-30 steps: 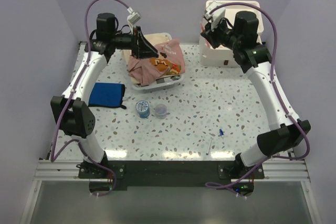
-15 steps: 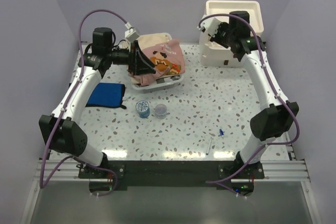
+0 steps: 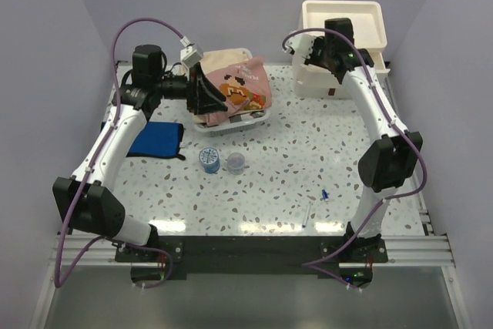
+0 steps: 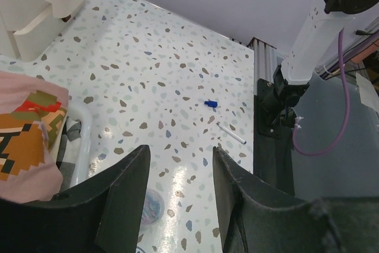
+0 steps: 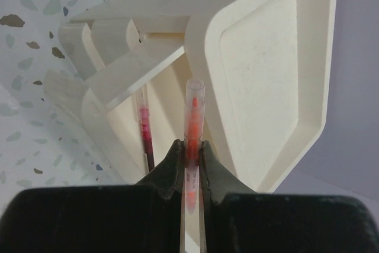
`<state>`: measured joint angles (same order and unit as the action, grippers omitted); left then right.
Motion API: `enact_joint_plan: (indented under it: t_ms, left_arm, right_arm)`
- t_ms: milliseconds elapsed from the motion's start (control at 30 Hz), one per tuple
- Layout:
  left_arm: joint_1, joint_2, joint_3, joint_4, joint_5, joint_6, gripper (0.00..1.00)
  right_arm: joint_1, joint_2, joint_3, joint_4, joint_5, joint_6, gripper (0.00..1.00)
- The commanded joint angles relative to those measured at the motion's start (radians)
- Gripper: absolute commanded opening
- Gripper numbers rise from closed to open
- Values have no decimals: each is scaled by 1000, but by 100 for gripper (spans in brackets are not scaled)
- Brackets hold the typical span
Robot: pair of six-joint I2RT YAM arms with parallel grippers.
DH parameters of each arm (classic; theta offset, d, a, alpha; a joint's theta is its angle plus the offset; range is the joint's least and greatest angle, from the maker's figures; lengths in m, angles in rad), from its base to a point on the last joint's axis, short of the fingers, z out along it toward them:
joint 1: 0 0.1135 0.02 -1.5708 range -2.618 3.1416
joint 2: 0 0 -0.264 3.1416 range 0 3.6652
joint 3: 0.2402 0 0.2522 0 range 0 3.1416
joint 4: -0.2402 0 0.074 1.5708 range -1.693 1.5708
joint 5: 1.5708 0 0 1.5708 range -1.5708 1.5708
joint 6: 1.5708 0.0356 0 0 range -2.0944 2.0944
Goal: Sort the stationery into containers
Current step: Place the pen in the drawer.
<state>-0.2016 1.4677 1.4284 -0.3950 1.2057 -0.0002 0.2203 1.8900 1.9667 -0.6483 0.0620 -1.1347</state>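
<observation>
My right gripper should next go down toward the drawer's bottom next to the red pen and let go of the orange pen [image 5: 193, 117] there, as this open drawer already has a pen in it.
My right gripper [image 5: 190, 149] is shut on an orange pen [image 5: 193, 117] with a clear cap, held over the open drawer of the cream-white drawer unit [image 5: 266, 69]. A red pen [image 5: 145, 131] lies in that drawer. In the top view the right gripper [image 3: 314, 53] is at the front left of the unit [image 3: 350, 25]. My left gripper [image 4: 180, 158] is open and empty, in the air beside the basket of clothes [image 3: 206, 96]. A blue tape roll [image 3: 209, 159], a clear cup [image 3: 236, 162], a white pen [image 3: 307, 213] and a small blue item [image 3: 325, 195] lie on the table.
A clear basket with pink and beige clothes [image 3: 235, 90] stands at the back centre, its rim in the left wrist view [image 4: 80, 140]. A blue zip pouch [image 3: 156, 138] lies at the left. The white pen [image 4: 231, 134] and blue item [image 4: 210, 103] also show in the left wrist view.
My right arm has moved down, bringing the orange pen lower over the drawer unit's front. My left gripper has moved slightly down and left beside the basket, still open.
</observation>
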Motion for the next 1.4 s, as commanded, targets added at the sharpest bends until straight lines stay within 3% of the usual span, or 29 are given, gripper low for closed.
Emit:
enact_joint_plan:
  t_ms: [0, 167, 500, 633, 667, 767, 1167, 1367]
  left_arm:
    - [1, -27, -5, 51, -1, -21, 51]
    - [1, -30, -8, 51, -6, -20, 51]
    - [4, -32, -8, 58, -14, -23, 51]
    - [7, -35, -11, 59, -15, -23, 52]
    - [8, -35, -11, 61, -15, -23, 52]
    - [10, -33, -13, 65, -15, -24, 52]
    - [10, -33, -16, 104, -1, -50, 52]
    - [10, -44, 10, 90, -17, -29, 52]
  right_arm:
    - [-10, 46, 55, 53, 64, -85, 0]
    - [-32, 99, 127, 27, 70, -97, 0]
    - [-44, 149, 110, 39, 131, -125, 0]
    - [-44, 138, 83, 32, 142, -116, 19]
    - [-44, 133, 71, 62, 147, -114, 32]
    - [-44, 118, 44, 99, 157, -112, 43]
    - [-45, 52, 31, 113, 176, -93, 47]
    - [-38, -61, 110, 44, 160, 138, 52]
